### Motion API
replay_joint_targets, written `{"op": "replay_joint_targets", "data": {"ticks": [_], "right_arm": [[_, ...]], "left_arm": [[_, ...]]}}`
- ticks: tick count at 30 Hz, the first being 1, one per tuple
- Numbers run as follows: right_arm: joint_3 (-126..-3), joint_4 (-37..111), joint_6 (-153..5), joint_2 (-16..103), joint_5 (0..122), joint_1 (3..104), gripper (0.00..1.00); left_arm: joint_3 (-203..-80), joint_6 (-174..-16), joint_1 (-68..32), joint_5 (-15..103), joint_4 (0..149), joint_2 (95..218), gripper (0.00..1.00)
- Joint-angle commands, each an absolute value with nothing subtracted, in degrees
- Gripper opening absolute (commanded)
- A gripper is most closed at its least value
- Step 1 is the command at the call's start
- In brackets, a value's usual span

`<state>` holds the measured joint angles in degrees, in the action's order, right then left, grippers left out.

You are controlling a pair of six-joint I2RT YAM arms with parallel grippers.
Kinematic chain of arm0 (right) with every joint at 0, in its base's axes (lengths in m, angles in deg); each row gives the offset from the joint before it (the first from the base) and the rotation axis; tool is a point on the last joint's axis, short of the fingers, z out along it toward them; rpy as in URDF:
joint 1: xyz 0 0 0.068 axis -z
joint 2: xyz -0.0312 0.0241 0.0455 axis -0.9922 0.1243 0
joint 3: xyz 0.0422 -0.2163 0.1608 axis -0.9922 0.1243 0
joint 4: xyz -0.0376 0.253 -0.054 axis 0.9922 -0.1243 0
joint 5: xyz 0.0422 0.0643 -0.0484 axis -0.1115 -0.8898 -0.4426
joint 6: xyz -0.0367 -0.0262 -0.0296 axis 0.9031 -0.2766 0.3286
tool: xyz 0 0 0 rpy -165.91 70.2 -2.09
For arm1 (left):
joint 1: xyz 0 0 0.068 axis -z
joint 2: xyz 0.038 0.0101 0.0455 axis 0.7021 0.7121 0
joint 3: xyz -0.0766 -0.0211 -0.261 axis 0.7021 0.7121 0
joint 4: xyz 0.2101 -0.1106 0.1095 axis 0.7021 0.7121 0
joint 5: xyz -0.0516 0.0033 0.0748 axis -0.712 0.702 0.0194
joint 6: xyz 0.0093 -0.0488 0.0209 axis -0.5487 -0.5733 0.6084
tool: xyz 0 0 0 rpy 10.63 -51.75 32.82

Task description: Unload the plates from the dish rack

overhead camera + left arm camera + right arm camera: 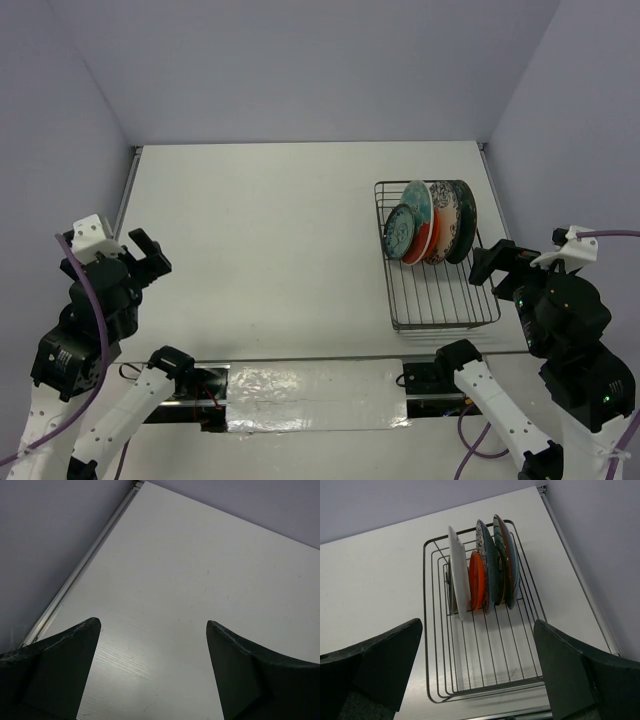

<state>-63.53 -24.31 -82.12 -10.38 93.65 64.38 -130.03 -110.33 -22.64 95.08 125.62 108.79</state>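
Note:
The red-and-teal plate's white rim stands higher than the orange plate (476,580), so my right gripper should swing outward and left in the top view, then lower onto that rim.
The silver wire dish rack (440,300) stands on the right of the white table. Several plates (430,225) stand upright on edge in a tight row at its far end; its near half holds nothing. In the right wrist view the rack (485,660) lies just ahead, holding a white plate (457,575), an orange plate (476,580), a dark patterned plate (487,565) and a red-and-teal plate (507,560). My right gripper (490,265) (477,624) is open and empty, above the rack's near right corner. My left gripper (152,255) (152,624) is open and empty, at the far left.
The white table (270,250) is walled on three sides by pale purple panels. A metal rail (75,577) runs along its left edge, and another rail (580,580) runs along the right edge, close beside the rack. A shiny strip (310,385) lies at the near edge between the arm bases.

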Motion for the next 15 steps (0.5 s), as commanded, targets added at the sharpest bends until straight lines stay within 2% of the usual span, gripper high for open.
{"op": "replay_joint_targets", "data": {"ticks": [1, 7, 15], "right_arm": [[-63.9, -23.8, -80.7, -9.9, 94.2, 64.7, 1.0], [-62.9, -21.4, -79.7, -6.9, 90.7, 64.7, 1.0], [-66.2, -15.6, -79.8, 12.2, 82.6, 64.7, 1.0]], "left_arm": [[-130.0, -110.7, -22.4, 96.4, 122.6, 110.0, 1.0], [-125.3, -111.9, -22.4, 95.6, 118.4, 109.2, 0.99], [-121.9, -111.9, -22.4, 94.2, 116.4, 112.4, 1.0]]}}
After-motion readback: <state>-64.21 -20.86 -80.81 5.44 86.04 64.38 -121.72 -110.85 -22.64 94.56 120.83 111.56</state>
